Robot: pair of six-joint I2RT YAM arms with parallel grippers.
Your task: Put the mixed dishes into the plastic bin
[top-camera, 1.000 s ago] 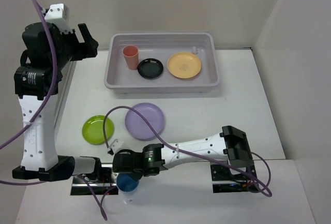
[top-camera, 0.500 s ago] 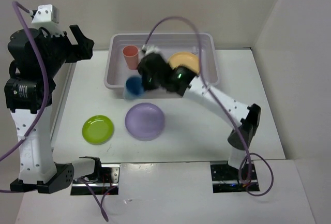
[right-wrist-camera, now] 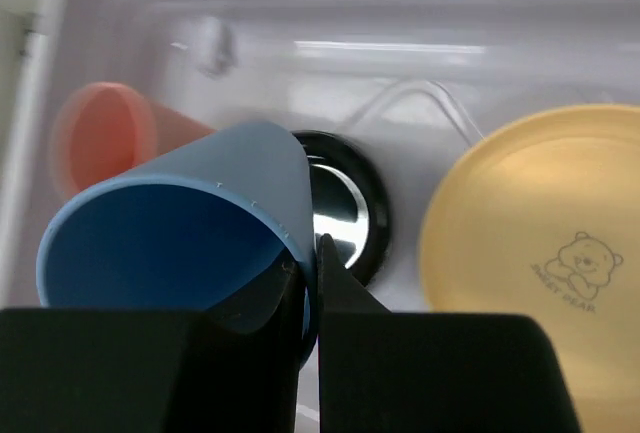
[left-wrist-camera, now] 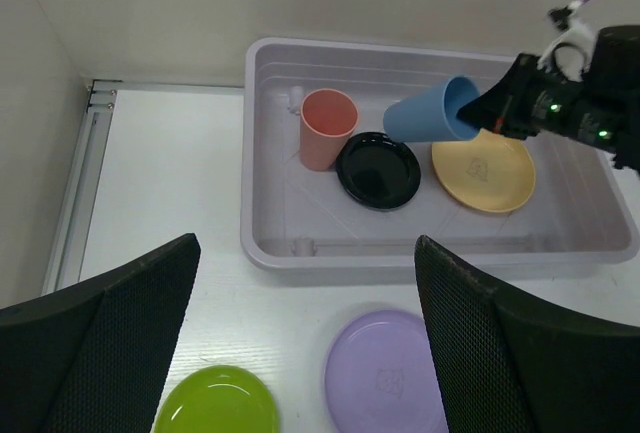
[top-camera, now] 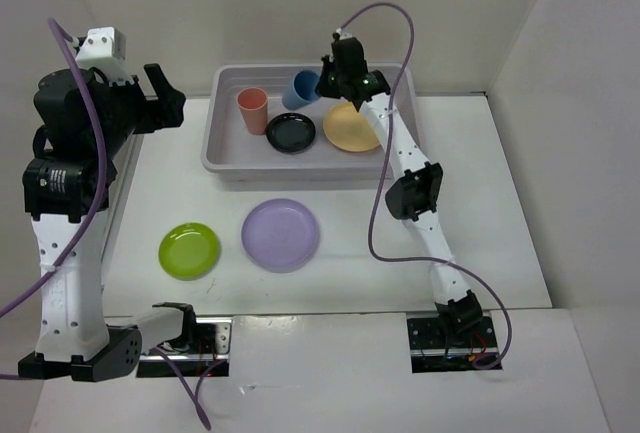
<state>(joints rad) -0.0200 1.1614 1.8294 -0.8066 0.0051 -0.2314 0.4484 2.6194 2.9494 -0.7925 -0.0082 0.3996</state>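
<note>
The empty bottom of the bin behind the plates (top-camera: pixel 319 106) (right-wrist-camera: pixel 408 105) has room for the blue cup. My right gripper will next lower the cup onto it, toward the far side of the pale orange plate.
My right gripper (top-camera: pixel 322 83) is shut on the rim of the blue cup (top-camera: pixel 301 90), one finger inside and one outside, and holds it tilted above the plastic bin (top-camera: pixel 222 149); the cup also shows in the right wrist view (right-wrist-camera: pixel 180 243) and the left wrist view (left-wrist-camera: pixel 430 111). In the bin stand the salmon-pink cup (top-camera: pixel 252 110), the small black plate (top-camera: pixel 290 132) and the pale orange plate (top-camera: pixel 350 129). The lime green plate (top-camera: pixel 189 250) and the lavender plate (top-camera: pixel 280 234) lie on the table in front of the bin. My left gripper (left-wrist-camera: pixel 305 353) is open and empty, high above the table's left side.
White walls close in the table at the back and both sides. A rail runs along the left edge (left-wrist-camera: pixel 75 188). The right arm's purple cable (top-camera: pixel 385 28) loops above the bin's back right corner.
My right arm has carried the blue cup from the table's near edge, over the lavender plate, to above the back of the bin. The left arm has shifted only slightly.
</note>
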